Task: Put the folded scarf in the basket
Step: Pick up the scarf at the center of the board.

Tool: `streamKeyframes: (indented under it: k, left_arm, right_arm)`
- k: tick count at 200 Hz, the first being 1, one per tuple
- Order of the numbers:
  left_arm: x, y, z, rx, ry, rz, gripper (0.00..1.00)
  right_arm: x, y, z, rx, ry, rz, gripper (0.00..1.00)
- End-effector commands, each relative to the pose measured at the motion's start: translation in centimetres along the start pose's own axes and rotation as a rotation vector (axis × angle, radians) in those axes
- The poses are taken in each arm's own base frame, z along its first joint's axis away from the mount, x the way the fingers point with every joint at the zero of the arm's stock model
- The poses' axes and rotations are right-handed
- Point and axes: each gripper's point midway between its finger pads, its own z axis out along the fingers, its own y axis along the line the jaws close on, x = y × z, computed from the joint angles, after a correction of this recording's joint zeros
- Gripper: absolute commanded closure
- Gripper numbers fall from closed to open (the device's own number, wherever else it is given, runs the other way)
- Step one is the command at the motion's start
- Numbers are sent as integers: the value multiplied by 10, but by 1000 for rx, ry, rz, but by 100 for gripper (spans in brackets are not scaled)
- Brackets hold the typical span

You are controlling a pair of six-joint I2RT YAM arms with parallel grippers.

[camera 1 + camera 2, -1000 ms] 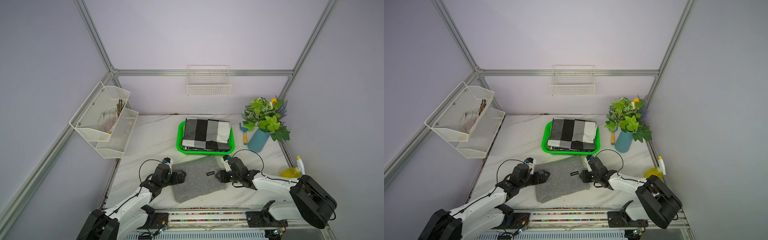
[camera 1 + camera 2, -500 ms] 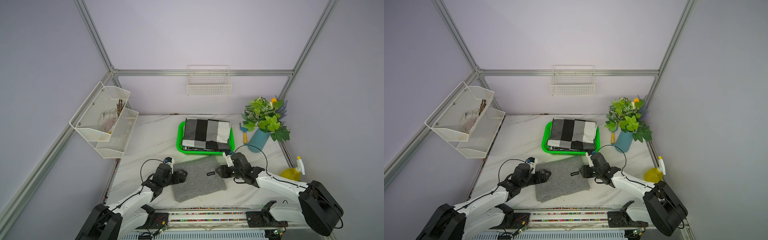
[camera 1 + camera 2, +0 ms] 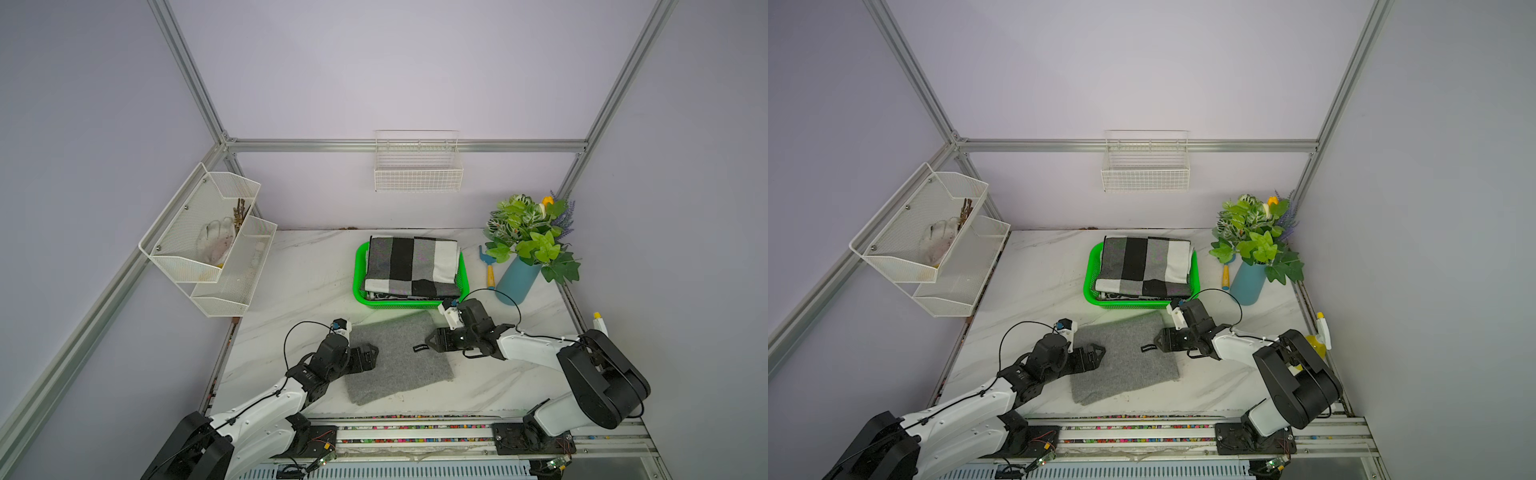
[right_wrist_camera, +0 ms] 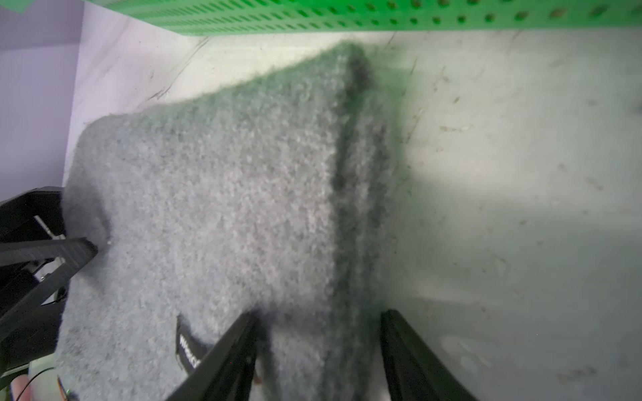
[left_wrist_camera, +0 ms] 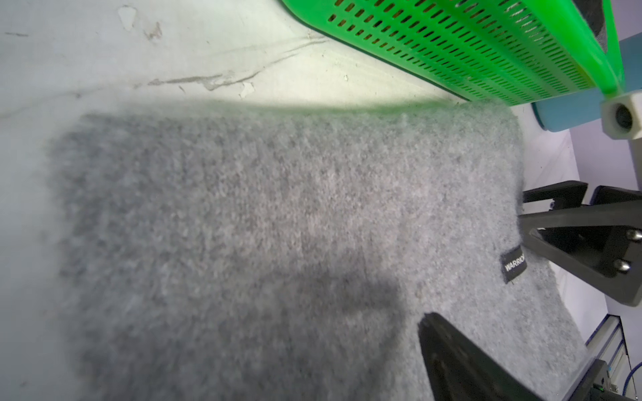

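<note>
My left gripper should close its open fingers on the scarf's edge (image 3: 348, 378) (image 5: 75, 280) opposite the black label next, as one finger is already under the scarf and the other is above it.
The folded grey scarf (image 3: 399, 357) (image 3: 1125, 357) lies flat on the marble table, just in front of the green basket (image 3: 359, 282) (image 3: 1090, 282). A folded black, white and grey checked cloth (image 3: 413, 266) fills the basket. My left gripper (image 3: 372, 353) (image 3: 1098, 353) is open at the scarf's left edge; the left wrist view shows only one of its fingers (image 5: 451, 354) over the grey scarf (image 5: 278, 225). My right gripper (image 3: 432, 338) (image 4: 319, 323) is open, its jaws straddling the right edge of the scarf (image 4: 225, 191) beside a black label (image 4: 186, 347).
A blue vase of green plants (image 3: 517, 282) and a small trowel (image 3: 489, 270) stand right of the basket. A yellow spray bottle (image 3: 598, 328) sits at the right edge. A white mesh rack (image 3: 208, 241) hangs on the left, a wire wall basket (image 3: 417, 162) on the back wall.
The right gripper's jaws have spread wider at the scarf's right edge and its arm has shifted slightly. The left arm has barely moved. The scarf lies where it was.
</note>
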Motion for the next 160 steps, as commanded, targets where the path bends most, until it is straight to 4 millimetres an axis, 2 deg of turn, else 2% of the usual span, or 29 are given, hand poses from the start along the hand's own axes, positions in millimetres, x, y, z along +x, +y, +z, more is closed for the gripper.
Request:
streamKeyframes:
  k: [1,37,77,96,117,132,160]
  left_arm:
    - [43,24,4,-53,142,-68,3]
    - [48,18,12,-15,158,-75,5]
    - [56,16,24,2,174,-66,11]
    - [57,13,26,12,174,-57,20]
    - [54,10,26,22,168,-39,38]
    - [53,3,29,57,166,-34,67]
    - [55,-10,35,117,196,-15,96]
  right_arm:
    - [36,0,9,-73,115,54,38]
    - [48,17,13,-161,149,55,38]
    - [54,21,21,-174,178,47,40]
    - [54,27,24,-220,188,59,45]
    - [54,35,24,-256,189,52,58]
    - [53,37,24,-260,187,45,69]
    - [53,44,23,-282,184,29,94]
